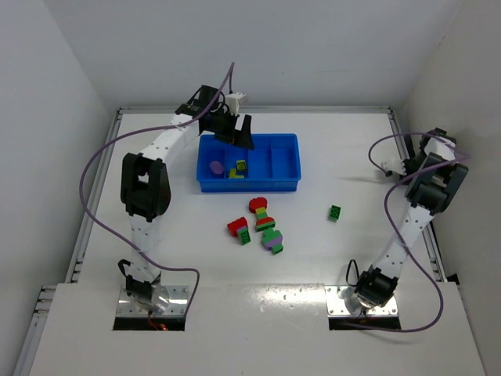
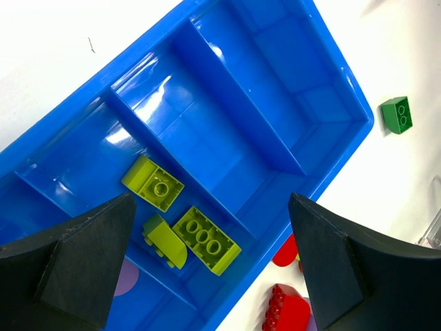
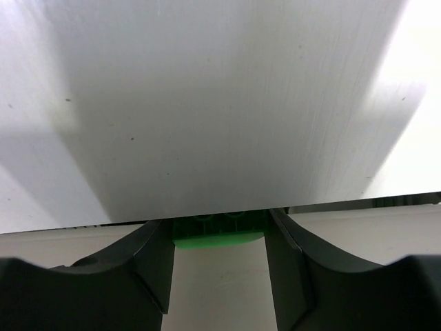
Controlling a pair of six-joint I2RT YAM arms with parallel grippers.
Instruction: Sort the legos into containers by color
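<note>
My right gripper swings left in the top view over the tray's empty end container [image 1: 285, 159] next and releases the green lego, keeping colors apart.
The blue tray [image 1: 249, 162] [image 2: 227, 103] has four containers side by side. Its left end one holds a purple piece [image 1: 215, 166] [image 2: 125, 283]. The one beside it holds three yellow-green legos [image 1: 239, 168] [image 2: 206, 240]. My left gripper [image 1: 235, 131] [image 2: 213, 269] hangs open above these, nothing between its fingers. In front of the tray lie mixed stacks: red on green [image 1: 239, 228], red with yellow-green [image 1: 262, 213] and purple with green [image 1: 272, 241]. A lone green lego [image 1: 334, 212] [image 2: 397, 114] sits further right. My right gripper [image 3: 219, 231] is shut on another green lego [image 3: 219, 232] at its fingertips.
The right arm [image 1: 427, 184] is folded at the table's right side, its fingers hard to make out from above. White walls close in the table on the left, back and right. The tray's two right containers [image 1: 282, 157] hold nothing.
</note>
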